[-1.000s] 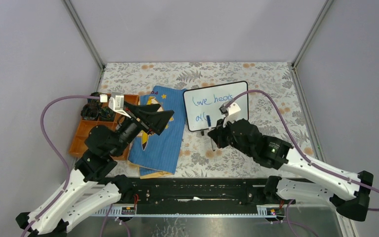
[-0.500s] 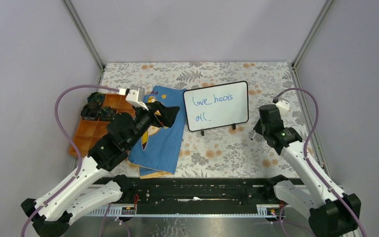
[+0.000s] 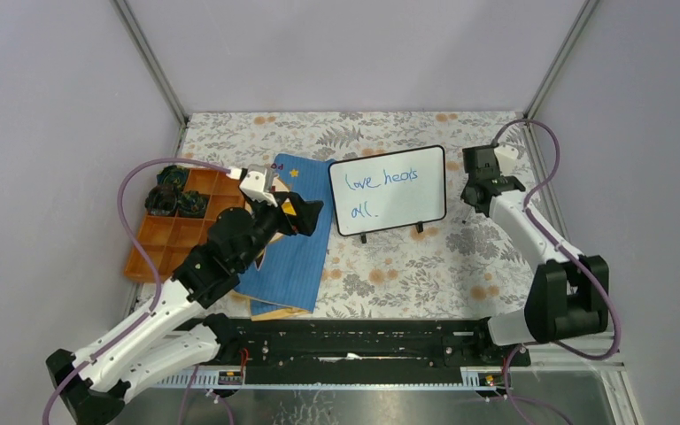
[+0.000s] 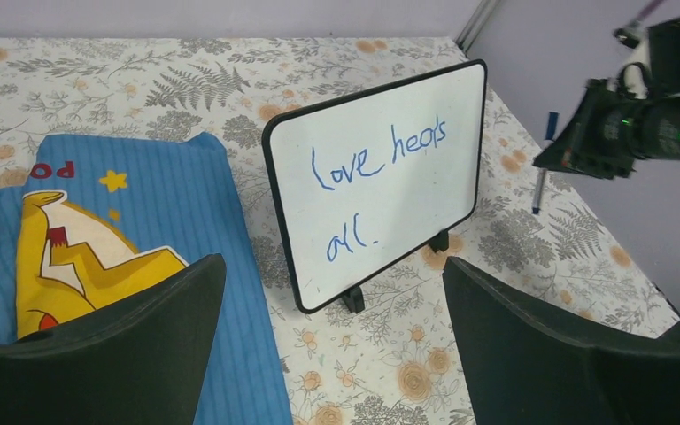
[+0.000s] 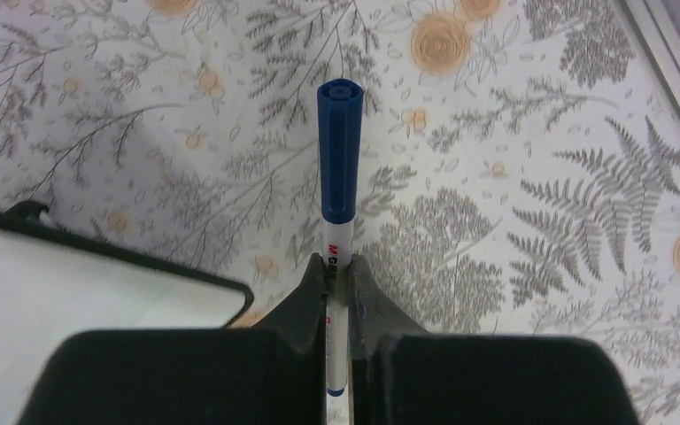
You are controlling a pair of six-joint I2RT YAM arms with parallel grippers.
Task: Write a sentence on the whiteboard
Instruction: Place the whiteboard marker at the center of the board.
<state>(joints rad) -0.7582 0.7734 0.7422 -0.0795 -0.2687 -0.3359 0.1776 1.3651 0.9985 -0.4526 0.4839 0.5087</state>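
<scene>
My right gripper lowers the capped marker to the floral table (image 3: 467,225) beside the board next and opens, since the sentence is on the board.
The whiteboard (image 3: 407,211) stands upright on small black feet at the table's middle, with the blue sentence (image 3: 381,182) "love heals all." in two lines. Both show in the left wrist view: the whiteboard (image 4: 407,212) and the sentence (image 4: 377,161). My right gripper (image 3: 474,193) is just right of the board and is shut on a white marker with a blue cap (image 5: 336,159), which sticks out ahead of the gripper (image 5: 337,266). The board's corner (image 5: 97,297) lies to its left. My left gripper (image 3: 305,212) is open and empty above the blue book, facing the board (image 4: 332,266).
A blue cloth book (image 3: 288,248) with a yellow figure lies left of the board. An orange compartment tray (image 3: 164,237) with dark items sits at the far left. Grey walls and metal posts (image 3: 544,71) enclose the floral table.
My right arm has swung away from the board's front to its right side and further back, carrying the marker. My left arm has reached forward toward the board.
</scene>
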